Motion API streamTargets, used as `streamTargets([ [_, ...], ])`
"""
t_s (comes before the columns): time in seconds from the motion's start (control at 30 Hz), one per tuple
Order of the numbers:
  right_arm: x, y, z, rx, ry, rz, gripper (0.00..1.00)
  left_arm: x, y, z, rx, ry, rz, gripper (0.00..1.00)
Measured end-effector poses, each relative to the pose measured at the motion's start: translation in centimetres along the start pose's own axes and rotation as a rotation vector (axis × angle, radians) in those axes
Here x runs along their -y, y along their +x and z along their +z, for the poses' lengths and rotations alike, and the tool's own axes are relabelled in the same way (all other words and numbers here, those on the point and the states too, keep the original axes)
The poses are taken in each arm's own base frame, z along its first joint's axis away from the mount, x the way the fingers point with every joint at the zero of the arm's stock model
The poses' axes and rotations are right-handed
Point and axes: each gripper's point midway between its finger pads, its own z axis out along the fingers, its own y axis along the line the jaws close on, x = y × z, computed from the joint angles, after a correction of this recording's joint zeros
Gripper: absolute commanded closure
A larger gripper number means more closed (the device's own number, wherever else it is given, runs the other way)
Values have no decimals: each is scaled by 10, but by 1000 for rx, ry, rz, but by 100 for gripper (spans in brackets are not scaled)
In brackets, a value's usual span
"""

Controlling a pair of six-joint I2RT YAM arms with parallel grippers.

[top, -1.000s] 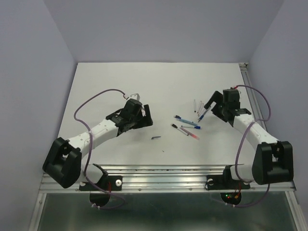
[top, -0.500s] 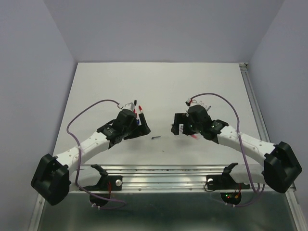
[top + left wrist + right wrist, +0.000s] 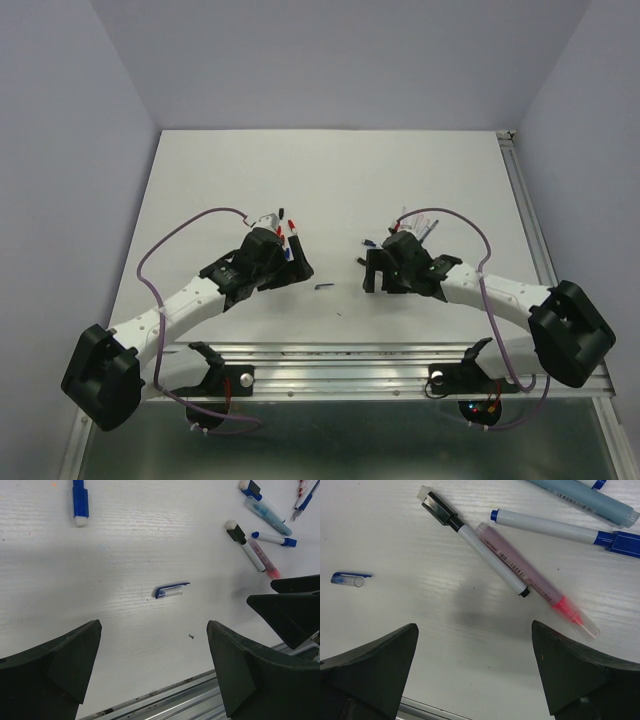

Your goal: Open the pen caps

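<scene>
My right gripper will next move outward and down to the black-capped pen's white body (image 3: 491,558), below and outward of it, clear of the black cap.
A loose blue pen cap (image 3: 325,286) lies on the white table between my two grippers, also in the left wrist view (image 3: 170,590) and the right wrist view (image 3: 350,578). My left gripper (image 3: 296,266) (image 3: 154,627) hangs open just left of the cap with nothing between its fingers. My right gripper (image 3: 377,273) (image 3: 474,626) is open over bare table beside a cluster of pens. These are a black-capped white pen (image 3: 475,542), a pink highlighter (image 3: 535,580), a blue-ended white pen (image 3: 545,526) and a blue-grey marker (image 3: 585,500).
More pens (image 3: 288,235) with red, blue and black ends lie just behind the left gripper, and thin pens (image 3: 422,226) lie behind the right arm. The table lies bare at the far left. The table's metal front rail (image 3: 340,352) runs close below both grippers.
My right arm has swung from the right side to the left and now hangs over the pens near the table's middle. The left gripper has shifted only slightly. Both stay open.
</scene>
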Motion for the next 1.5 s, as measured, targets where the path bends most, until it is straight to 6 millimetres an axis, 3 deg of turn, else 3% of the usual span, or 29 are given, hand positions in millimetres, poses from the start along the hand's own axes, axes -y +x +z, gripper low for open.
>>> streamTargets([
  [0.2,9,8,16,-27,54,-5,0,0,0,0,-1,0,1,1],
  [0.63,7,-18,38,42,107,-64,2,-1,-1,0,9,-10,5,1],
  [0.83,-3,-19,43,30,55,-127,32,-2,-1,0,14,-14,5,1],
  [0.97,-14,-17,45,17,-9,-152,41,-2,-2,1,16,-17,5,1],
  [1.13,-24,-16,51,21,-57,-185,73,-3,-2,1,15,-22,5,1],
  [1.3,-34,-18,60,41,-76,-184,90,-5,1,4,6,-32,6,1],
  [1.5,-49,-20,64,65,-76,-175,95,-7,-1,4,13,-39,6,1],
])
